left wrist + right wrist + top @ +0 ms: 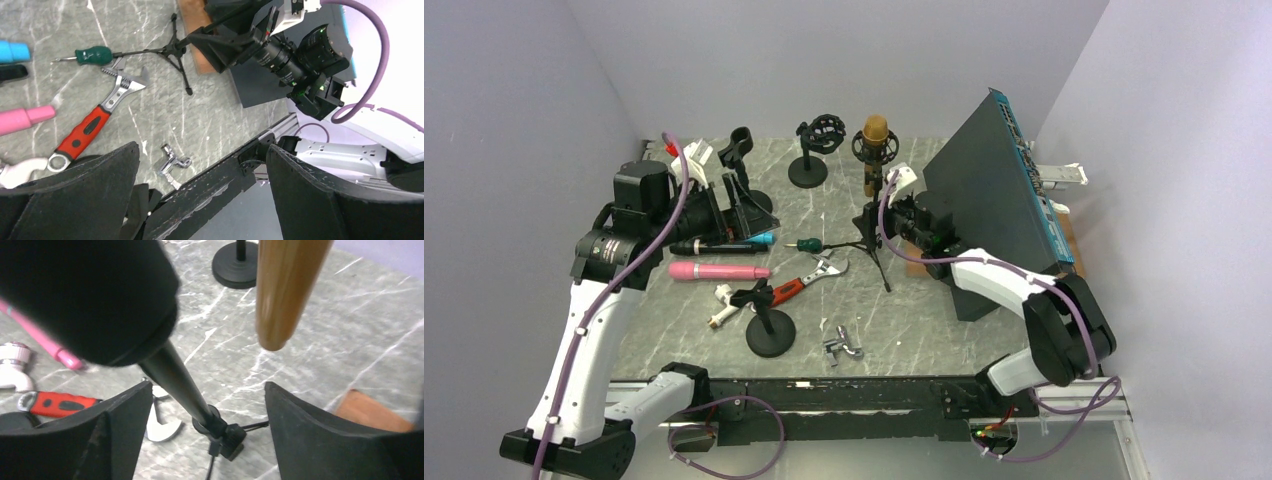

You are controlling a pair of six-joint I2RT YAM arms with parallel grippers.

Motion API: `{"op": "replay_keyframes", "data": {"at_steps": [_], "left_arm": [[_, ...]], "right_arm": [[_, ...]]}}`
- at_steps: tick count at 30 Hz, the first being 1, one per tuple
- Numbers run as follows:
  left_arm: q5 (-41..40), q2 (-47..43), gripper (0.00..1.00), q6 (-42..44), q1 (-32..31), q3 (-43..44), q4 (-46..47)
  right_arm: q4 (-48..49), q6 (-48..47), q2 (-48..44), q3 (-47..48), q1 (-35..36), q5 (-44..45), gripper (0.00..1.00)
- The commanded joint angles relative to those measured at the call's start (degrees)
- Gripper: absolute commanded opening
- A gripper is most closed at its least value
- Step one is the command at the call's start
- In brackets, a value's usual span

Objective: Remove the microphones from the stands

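Observation:
I should reach outward and across with my left gripper, to its right in the top view, and around the microphone's head, because the head clears the shock mount there.
A gold-brown microphone sits upright in a black shock mount on a small tripod stand at the back middle of the table. My right gripper is at the stand, just below the microphone. In the right wrist view the microphone's lower end hangs above, the right gripper is open, and the stand's black pole runs between its jaws, touching neither. My left gripper is open at the back left, with nothing between its fingers.
A pink microphone, a black one with a blue end, a red-handled wrench, a green screwdriver and a metal fitting lie around. Round-based stands and a tall dark panel stand nearby.

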Motion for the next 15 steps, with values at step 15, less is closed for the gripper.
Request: {"op": "replay_keyframes", "data": {"at_steps": [15], "left_arm": [[-12.3,10.8,0.99,-4.5,-16.2,12.8,19.6]], "right_arm": [[-32.0,4.8,-33.4,0.1,0.4,3.3,1.00]]}}
